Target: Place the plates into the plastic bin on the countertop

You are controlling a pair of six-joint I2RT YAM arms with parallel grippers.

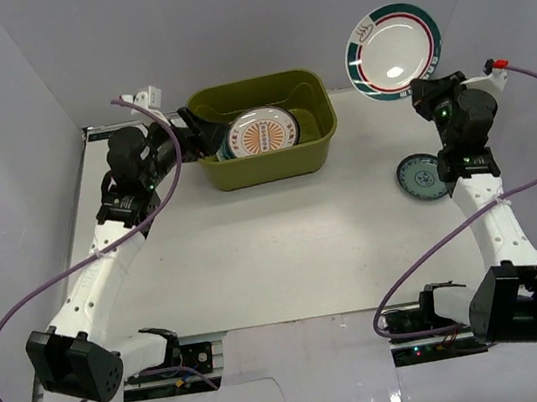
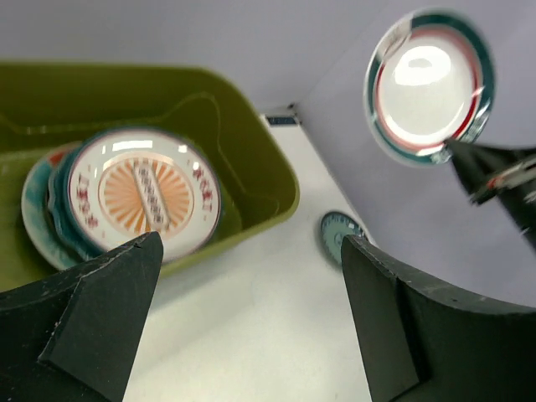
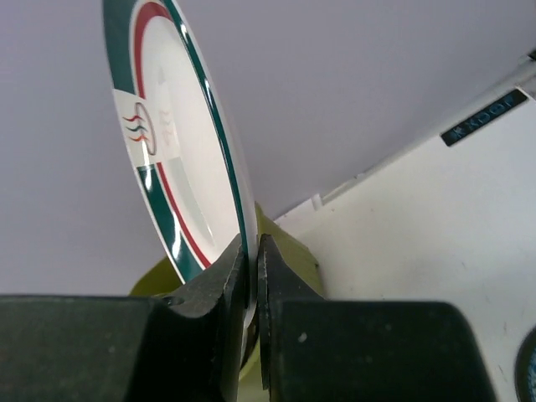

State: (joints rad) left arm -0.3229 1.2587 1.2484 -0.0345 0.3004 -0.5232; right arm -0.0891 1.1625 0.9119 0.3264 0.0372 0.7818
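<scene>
The robot's right gripper should next swing to the left in the top view, go down onto the bin's orange sunburst plate (image 1: 263, 133) below and let go of the plate's rim.
The olive-green plastic bin (image 1: 273, 165) stands at the back of the white countertop (image 1: 286, 249). An orange sunburst plate (image 1: 260, 133) lies tilted in it on top of other plates (image 2: 38, 209). My left gripper (image 1: 196, 136) hangs open at the bin's left end with nothing between its fingers. My right gripper (image 1: 426, 88) is shut on the lower rim of a white plate with green and red rings (image 1: 392, 49), held upright in the air at the back right. A small teal plate (image 1: 421, 176) lies on the countertop below the right arm.
White walls close in the back and both sides. Purple cables (image 1: 5, 331) loop out from each arm. A small white fixture (image 1: 144, 98) sits on the left arm's wrist. The arm bases stand along the near edge.
</scene>
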